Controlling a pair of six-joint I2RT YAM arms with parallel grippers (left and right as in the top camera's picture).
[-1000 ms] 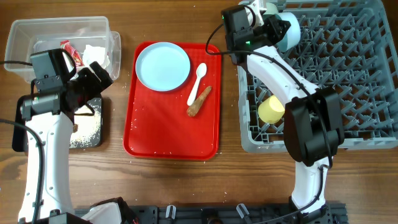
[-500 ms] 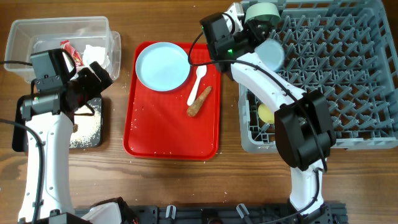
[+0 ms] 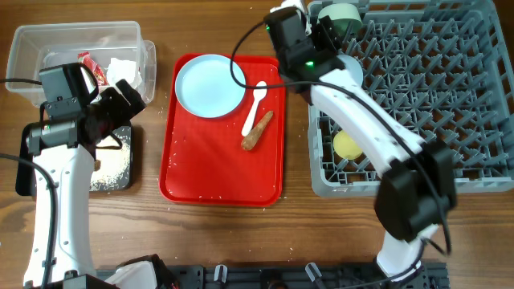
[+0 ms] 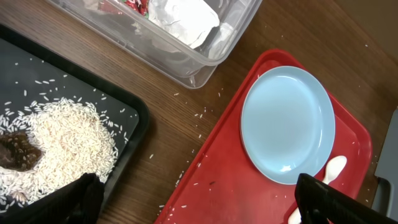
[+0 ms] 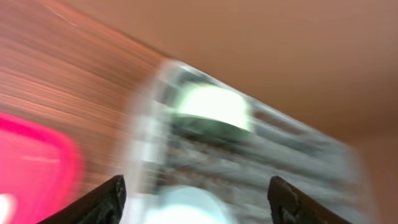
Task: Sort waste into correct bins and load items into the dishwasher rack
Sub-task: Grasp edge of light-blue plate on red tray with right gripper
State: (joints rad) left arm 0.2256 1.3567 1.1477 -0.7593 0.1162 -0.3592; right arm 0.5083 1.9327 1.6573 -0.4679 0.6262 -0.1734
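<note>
Next, my right gripper comes down to the left in the overhead view onto the plate's spoon-side rim (image 3: 243, 87); the plate, still unracked, lies below it that way.
My right gripper (image 3: 328, 42) (image 5: 196, 205) hangs open over the back left corner of the grey dishwasher rack (image 3: 474, 96); its view is blurred. A pale blue bowl (image 3: 350, 71) (image 5: 186, 210) lies in the rack just below it, free of the fingers. A mint green bowl (image 3: 337, 14) (image 5: 214, 106) and a yellow cup (image 3: 347, 146) are also in the rack. The pale blue plate (image 3: 210, 86) (image 4: 288, 124), white spoon (image 3: 255, 103) (image 4: 331, 169) and brown stick (image 3: 257, 130) lie on the red tray (image 3: 201, 172). My left gripper (image 3: 132, 95) (image 4: 202, 205) is open and empty between the bins.
The clear tub (image 3: 32, 40) (image 4: 205, 68) holds a red wrapper (image 3: 92, 66) and a white tissue (image 3: 124, 71) (image 4: 183, 15). The black tray (image 3: 132, 136) (image 4: 134, 115) holds rice (image 4: 68, 140) and a brown lump (image 4: 15, 155). Loose grains dot the table and the red tray.
My right gripper has opened and let the pale blue bowl down into the rack, then swung left toward the rack's back left corner. The left arm has not moved.
</note>
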